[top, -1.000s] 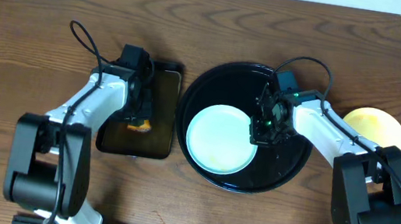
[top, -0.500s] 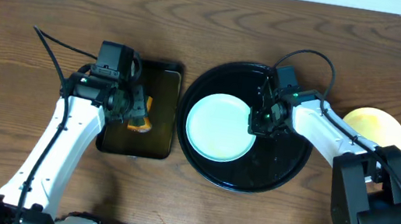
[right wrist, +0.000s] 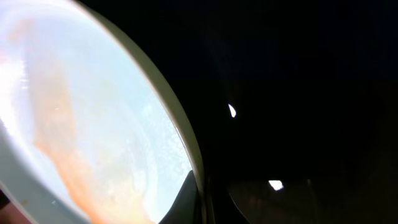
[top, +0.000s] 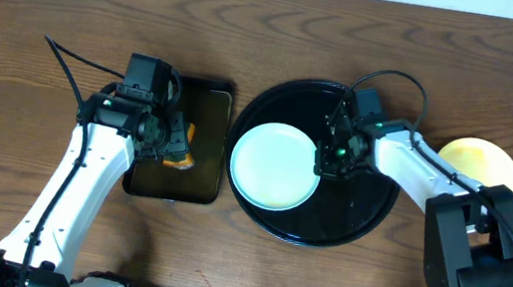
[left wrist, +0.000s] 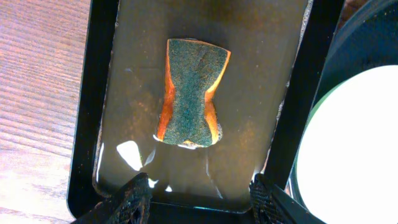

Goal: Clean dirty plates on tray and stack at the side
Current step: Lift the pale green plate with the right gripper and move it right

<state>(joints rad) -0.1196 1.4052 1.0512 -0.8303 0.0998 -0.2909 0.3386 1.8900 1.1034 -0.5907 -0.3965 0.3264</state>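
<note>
I will lift my right gripper, put the aqua plate (top: 276,164) on the pale yellow plate (top: 490,161) and let go, because the pale yellow plate is to the gripper's right in the overhead view.
A pale aqua plate (top: 276,164) with orange-brown smears lies over the left part of the round black tray (top: 356,223). My right gripper (top: 323,158) is shut on the plate's right rim; in the right wrist view the plate (right wrist: 81,124) fills the left, with a finger against its edge. A pale yellow plate (top: 490,161) lies on the table to the right of the tray. My left gripper (left wrist: 198,198) is open above the sponge (left wrist: 189,93) and not touching it. A third plate is not in view.
The sponge (top: 177,158) lies in a rectangular dark tray (top: 201,181) left of the round tray. In the left wrist view that tray (left wrist: 99,93) holds a wet film. Wooden table (top: 32,21) surrounds both.
My right gripper has drawn the aqua plate up and to the left over the round tray. My left arm rose and now holds still over the sponge.
</note>
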